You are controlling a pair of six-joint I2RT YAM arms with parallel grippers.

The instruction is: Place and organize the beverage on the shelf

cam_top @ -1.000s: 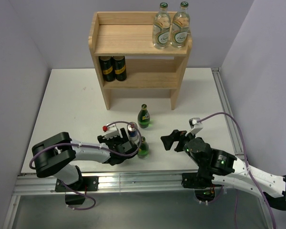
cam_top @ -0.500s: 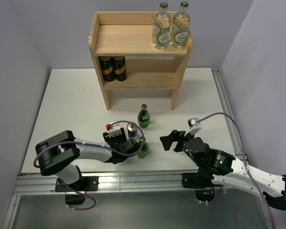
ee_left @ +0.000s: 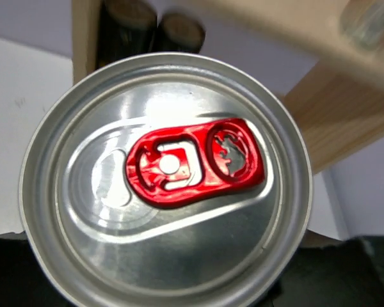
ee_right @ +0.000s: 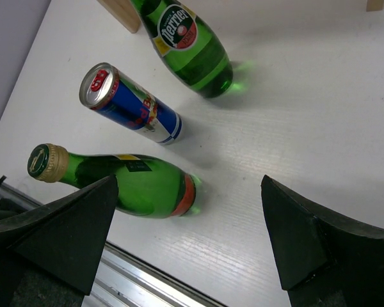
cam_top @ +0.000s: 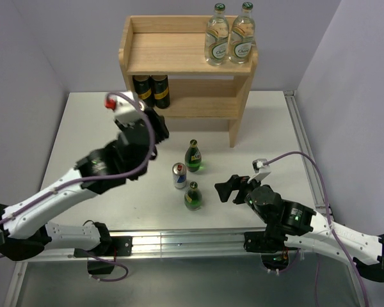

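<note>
My left gripper should next lift the can outward onto the top level's empty end (cam_top: 145, 56), which is above and outward, away from the clear bottles, and release it.
A silver can (ee_left: 166, 179) with a red tab fills the left wrist view, its top right under the camera. My left gripper (cam_top: 155, 125) is shut on it, raised in front of the shelf's (cam_top: 173, 54) lower tier; the fingers are hidden. Another silver-and-blue can (cam_top: 179, 176) (ee_right: 131, 105) stands on the table between two green bottles (cam_top: 192, 157) (cam_top: 192, 197). Two clear bottles (cam_top: 217, 38) (cam_top: 242, 37) stand on the top tier at the right. My right gripper (cam_top: 225, 190) (ee_right: 189, 185) is open and empty, right of the near green bottle (ee_right: 128, 185).
Two dark cans (cam_top: 143, 91) (cam_top: 160, 91) stand at the left of the lower tier, also in the left wrist view (ee_left: 125, 32). The shelf's side panels reach down to the table (cam_top: 89, 141). A metal rail (cam_top: 179, 242) runs along the near edge.
The left gripper has shut, and the left arm has risen from the table front and swung back toward the shelf's lower tier. The right arm has barely moved.
</note>
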